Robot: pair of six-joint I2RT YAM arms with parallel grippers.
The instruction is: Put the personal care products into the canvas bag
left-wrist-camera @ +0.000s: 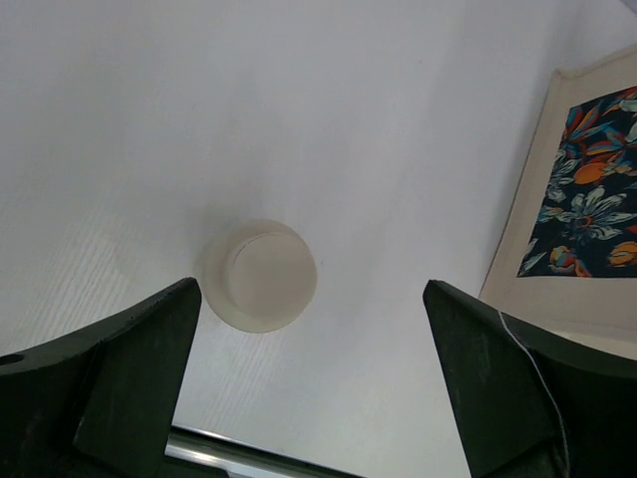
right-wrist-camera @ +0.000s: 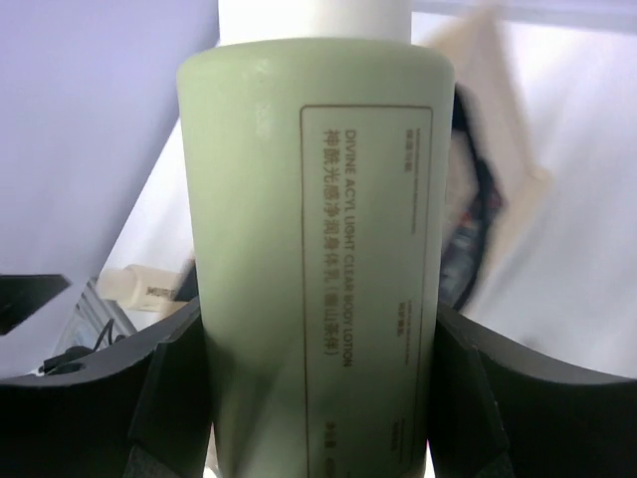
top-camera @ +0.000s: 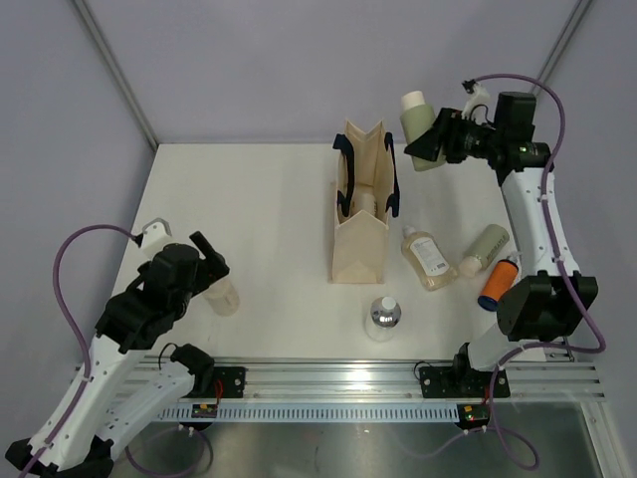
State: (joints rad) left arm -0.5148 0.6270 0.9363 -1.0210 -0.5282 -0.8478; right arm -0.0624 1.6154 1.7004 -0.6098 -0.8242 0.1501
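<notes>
My right gripper shifts over the canvas bag's opening (top-camera: 368, 179) next, before it lowers the lotion bottle between the bag's navy handles.
The canvas bag (top-camera: 360, 237) stands open mid-table, and its floral print (left-wrist-camera: 587, 194) shows in the left wrist view. My right gripper (top-camera: 430, 145) is shut on a pale green lotion bottle (top-camera: 417, 127) (right-wrist-camera: 314, 239), held in the air just right of the bag's far end. Its fingers (right-wrist-camera: 167, 393) press both sides of the bottle. My left gripper (top-camera: 213, 265) (left-wrist-camera: 314, 383) is open wide above a cream bottle (top-camera: 225, 296) (left-wrist-camera: 261, 276) that stands upright, apart from the fingers. An amber flask (top-camera: 428, 259), a second pale green bottle (top-camera: 485, 249) and an orange dark-capped bottle (top-camera: 498, 285) lie right of the bag. A clear silver-capped bottle (top-camera: 384, 317) stands in front of it.
A pale item (top-camera: 364, 205) shows inside the bag between the navy handles (top-camera: 391, 179). An aluminium rail (top-camera: 378, 378) runs along the near table edge. Grey walls close the back and sides.
</notes>
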